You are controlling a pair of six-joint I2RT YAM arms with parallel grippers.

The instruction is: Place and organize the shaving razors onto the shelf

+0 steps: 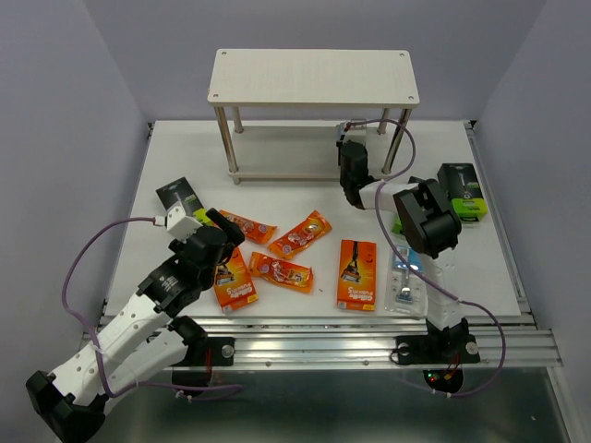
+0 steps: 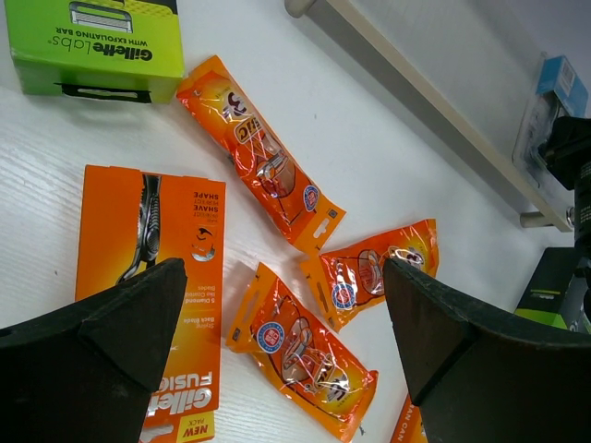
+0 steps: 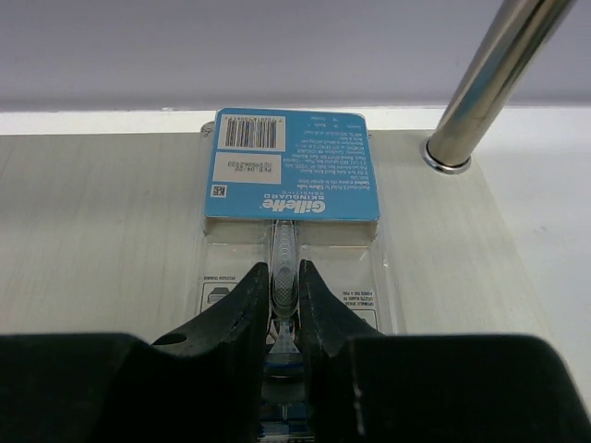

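Note:
The pack shifts sideways toward the silver leg next with my right gripper, which then opens over the pale lower board, because bare board shows between pack and leg.
The shelf [image 1: 312, 76] stands at the back of the table. My right gripper [image 1: 349, 148] reaches under its top board and is shut on a clear-blue blister pack [image 3: 291, 166]. In the right wrist view the gripper [image 3: 284, 286] holds the pack flat over the pale lower board [image 3: 102, 221], beside a silver leg [image 3: 489, 78]. My left gripper [image 1: 222, 242] is open and empty. In the left wrist view it [image 2: 282, 305] hovers over an orange foil packet [image 2: 305, 355], with two more packets [image 2: 374, 272] [image 2: 259, 152] nearby.
On the table lie two flat orange boxes [image 1: 356, 272] [image 1: 233, 277], three foil packets [image 1: 300, 233], a second blister pack [image 1: 407, 281] under the right arm, and black-and-green boxes at the left [image 1: 180, 198] and the right [image 1: 462, 189].

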